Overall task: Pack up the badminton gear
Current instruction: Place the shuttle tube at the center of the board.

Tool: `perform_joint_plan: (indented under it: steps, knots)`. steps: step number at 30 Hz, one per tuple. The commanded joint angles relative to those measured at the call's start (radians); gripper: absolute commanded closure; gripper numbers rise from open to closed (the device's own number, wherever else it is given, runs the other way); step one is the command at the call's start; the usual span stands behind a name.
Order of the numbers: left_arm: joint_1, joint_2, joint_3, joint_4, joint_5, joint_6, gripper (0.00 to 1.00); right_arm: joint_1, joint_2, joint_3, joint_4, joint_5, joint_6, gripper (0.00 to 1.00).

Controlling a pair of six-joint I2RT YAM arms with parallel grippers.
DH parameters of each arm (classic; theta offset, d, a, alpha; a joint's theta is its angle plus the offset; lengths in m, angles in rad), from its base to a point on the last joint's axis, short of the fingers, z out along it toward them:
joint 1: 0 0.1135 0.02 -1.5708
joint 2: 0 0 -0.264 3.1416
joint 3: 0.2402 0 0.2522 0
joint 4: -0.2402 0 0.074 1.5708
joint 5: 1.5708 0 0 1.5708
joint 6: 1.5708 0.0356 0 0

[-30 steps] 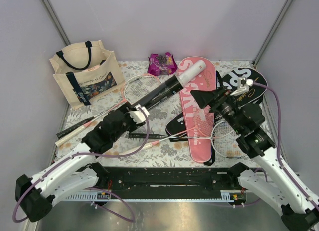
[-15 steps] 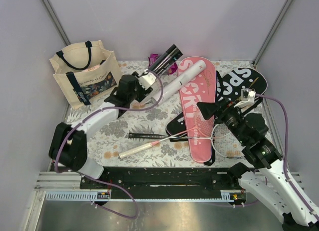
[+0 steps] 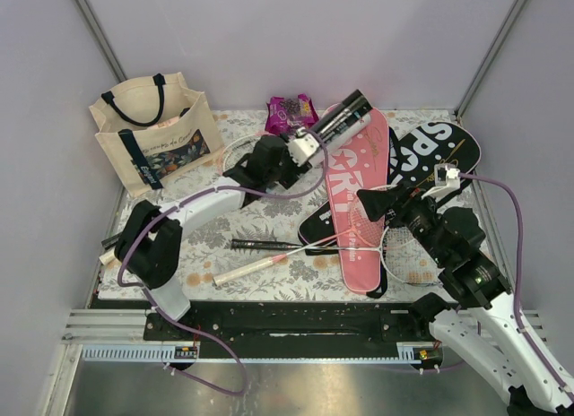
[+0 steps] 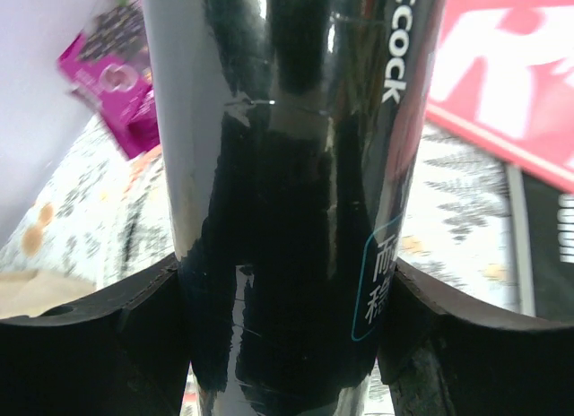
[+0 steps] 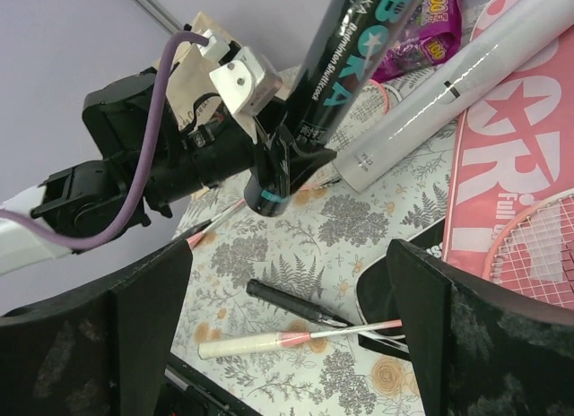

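Note:
I will next move my left gripper down and toward the pink cover's open edge [image 3: 335, 174] and release the black tube [image 3: 343, 117] there, because the white tube takes the spot beneath.
My left gripper [image 3: 309, 149] [image 4: 282, 322] is shut on the lower end of a long black shuttlecock tube [image 3: 343, 117] [image 4: 287, 165] [image 5: 345, 66], held tilted above the back of the table. The white tube [image 5: 430, 111] [image 3: 357, 127] lies just beneath it, resting on the edge of the pink SPORT cover [image 3: 359, 201]. The black SPORT cover [image 3: 430, 151] lies to the right. A pink-and-white racket handle [image 3: 260, 266] [image 5: 260, 342] and a black one [image 3: 260, 246] [image 5: 287, 301] lie at the front. My right gripper [image 3: 377, 201] [image 5: 287, 335] hangs open over the pink cover, holding nothing.
A cream tote with navy handles [image 3: 152, 134] stands upright at the back left. A purple-pink snack packet [image 3: 291, 113] lies at the back middle. A strung racket head [image 5: 538, 246] rests on the pink cover near my right arm. Walls close in the table on three sides.
My left arm has swung the black tube right, past the snack packet and over the pink cover's top. My right gripper drew back slightly and opened wider.

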Motion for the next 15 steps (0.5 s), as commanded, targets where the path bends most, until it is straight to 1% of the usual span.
perform_joint_plan:
  steps: [1, 4, 7, 10, 12, 14, 15]
  knots:
    - [-0.096, 0.016, 0.049, 0.095, -0.02, -0.07, 0.46, 0.008, 0.036, 0.049, -0.005, 0.005, -0.045, 0.01]
    - [-0.126, 0.088, 0.087, 0.089, -0.043, -0.093, 0.44, 0.008, 0.045, 0.059, -0.027, 0.01, -0.051, 0.0]
    - [-0.128, 0.163, 0.154, 0.069, -0.066, -0.118, 0.43, 0.008, 0.046, 0.063, -0.045, 0.006, -0.056, 0.0]
    - [-0.128, 0.221, 0.207, 0.068, -0.063, -0.121, 0.38, 0.008, 0.046, 0.063, -0.056, -0.01, -0.056, 0.0]
    - [-0.128, 0.249, 0.254, 0.049, -0.076, -0.135, 0.3, 0.008, 0.046, 0.061, -0.059, -0.014, -0.057, 0.01]
    - [-0.131, 0.261, 0.297, 0.013, -0.089, -0.143, 0.09, 0.008, 0.045, 0.063, -0.074, -0.01, -0.059, 0.0]
    - [-0.131, 0.258, 0.303, 0.012, -0.091, -0.146, 0.01, 0.008, 0.042, 0.061, -0.077, -0.004, -0.061, 0.01]
